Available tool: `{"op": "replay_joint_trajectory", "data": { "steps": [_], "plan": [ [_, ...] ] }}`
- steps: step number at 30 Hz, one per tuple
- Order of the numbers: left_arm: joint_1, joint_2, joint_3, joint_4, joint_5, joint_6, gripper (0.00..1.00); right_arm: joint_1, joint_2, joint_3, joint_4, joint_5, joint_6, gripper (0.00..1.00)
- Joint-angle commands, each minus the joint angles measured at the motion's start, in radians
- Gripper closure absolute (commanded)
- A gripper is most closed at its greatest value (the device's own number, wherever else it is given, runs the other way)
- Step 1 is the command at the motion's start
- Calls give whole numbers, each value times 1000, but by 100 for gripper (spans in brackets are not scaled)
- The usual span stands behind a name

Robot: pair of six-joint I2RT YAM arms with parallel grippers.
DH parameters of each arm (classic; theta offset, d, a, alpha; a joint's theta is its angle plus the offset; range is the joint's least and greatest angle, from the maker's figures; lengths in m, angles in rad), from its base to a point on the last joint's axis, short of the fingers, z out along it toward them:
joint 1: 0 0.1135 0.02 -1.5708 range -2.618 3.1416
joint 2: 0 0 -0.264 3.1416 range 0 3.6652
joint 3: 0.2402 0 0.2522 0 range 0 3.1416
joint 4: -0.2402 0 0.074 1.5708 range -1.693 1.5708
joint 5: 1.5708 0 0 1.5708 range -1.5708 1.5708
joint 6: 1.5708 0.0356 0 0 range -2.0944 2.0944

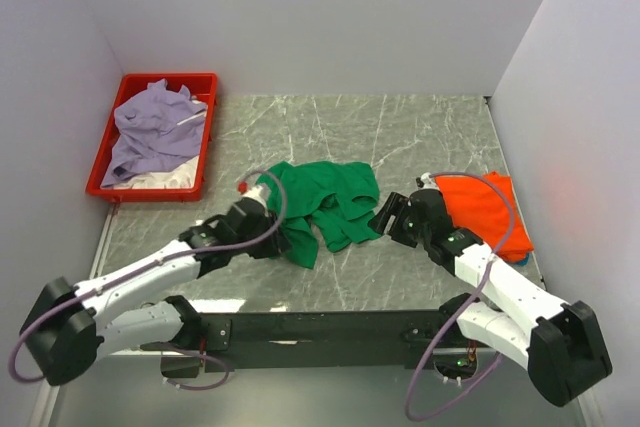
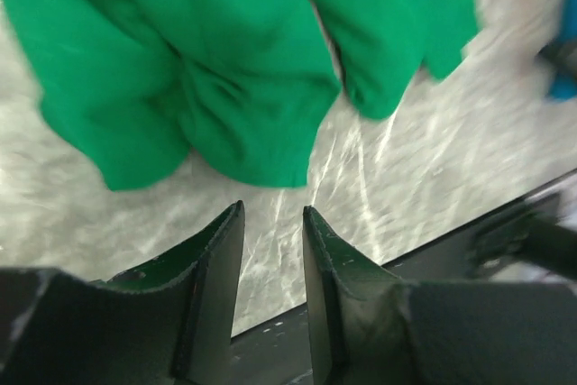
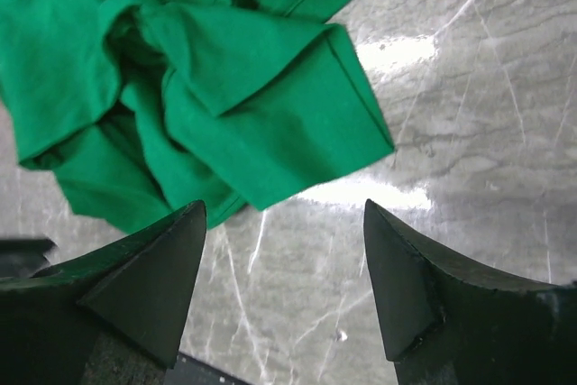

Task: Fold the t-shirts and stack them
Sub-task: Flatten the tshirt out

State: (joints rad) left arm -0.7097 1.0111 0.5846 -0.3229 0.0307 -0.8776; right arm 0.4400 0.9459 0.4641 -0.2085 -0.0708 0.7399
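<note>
Next, my left gripper lowers to the right in the top view onto the t-shirt's near corner, which lies below it on that side, jutting onto bare marble.
A bright green t-shirt [image 1: 322, 201] lies crumpled in the middle of the table. My left gripper [image 1: 272, 241] is at its left edge, and in the left wrist view it [image 2: 273, 214] stands open and empty just short of the green cloth [image 2: 216, 78]. At the shirt's right edge is my right gripper [image 1: 385, 217]. The right wrist view shows it [image 3: 284, 209] open wide, bare marble between the fingers and a green sleeve [image 3: 270, 123] just ahead. An orange t-shirt [image 1: 485, 207] lies folded at the right, over a blue one [image 1: 521, 256].
A red tray [image 1: 109, 143] at the back left holds a lavender t-shirt [image 1: 152, 127] on top of a white one [image 1: 165, 179]. White walls close in the table on three sides. The black base rail [image 1: 320, 327] runs along the near edge.
</note>
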Motion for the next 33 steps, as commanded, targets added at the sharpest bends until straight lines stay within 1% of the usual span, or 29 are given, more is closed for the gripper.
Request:
{"op": "replay_joint_trajectory", "data": {
  "steps": [1, 2, 3, 5, 6, 8, 10, 15, 17, 18, 22, 25, 26, 27, 29, 30, 32, 33],
  "plan": [
    [-138, 73, 44, 35, -172, -27, 63, 6, 39, -16, 90, 52, 15, 23],
    [-167, 95, 58, 31, -195, -23, 63, 6, 47, -18, 98, 57, 19, 23],
    [-219, 139, 84, 27, -240, -18, 62, 8, 59, -22, 104, 62, 21, 24],
    [-264, 194, 115, 12, -285, -9, 63, 8, 65, -25, 110, 62, 24, 24],
    [-302, 220, 153, -2, -329, -6, 62, 8, 68, -28, 112, 62, 26, 24],
    [-341, 296, 202, -31, -373, 3, 62, 8, 71, -31, 113, 63, 26, 24],
    [-353, 360, 225, -39, -399, 6, 61, 8, 70, -33, 112, 65, 26, 25],
    [-369, 451, 264, -7, -399, 15, 60, 8, 59, -31, 98, 69, 21, 24],
    [-376, 495, 274, -11, -425, 14, 59, 8, 53, -35, 93, 69, 19, 25],
    [-376, 510, 277, -10, -433, 17, 56, 8, 51, -36, 93, 69, 18, 25],
    [-395, 578, 268, 42, -411, 34, 51, 8, 47, -42, 95, 69, 13, 24],
    [-407, 612, 270, 45, -408, 20, 52, 6, 54, -41, 98, 68, 12, 24],
    [-415, 616, 271, 41, -419, 16, 55, 9, 59, -41, 101, 68, 12, 24],
    [-418, 616, 271, 30, -426, 11, 65, 8, 68, -39, 103, 68, 12, 25],
    [-422, 607, 258, 19, -436, -14, 79, 8, 80, -35, 109, 68, 12, 24],
    [-422, 589, 251, 9, -443, -23, 90, 8, 94, -33, 115, 69, 12, 24],
    [-422, 563, 229, -8, -454, -47, 98, 6, 111, -25, 119, 69, 13, 24],
    [-422, 531, 219, -19, -463, -57, 99, 6, 128, -24, 124, 69, 13, 25]
  ]
}}
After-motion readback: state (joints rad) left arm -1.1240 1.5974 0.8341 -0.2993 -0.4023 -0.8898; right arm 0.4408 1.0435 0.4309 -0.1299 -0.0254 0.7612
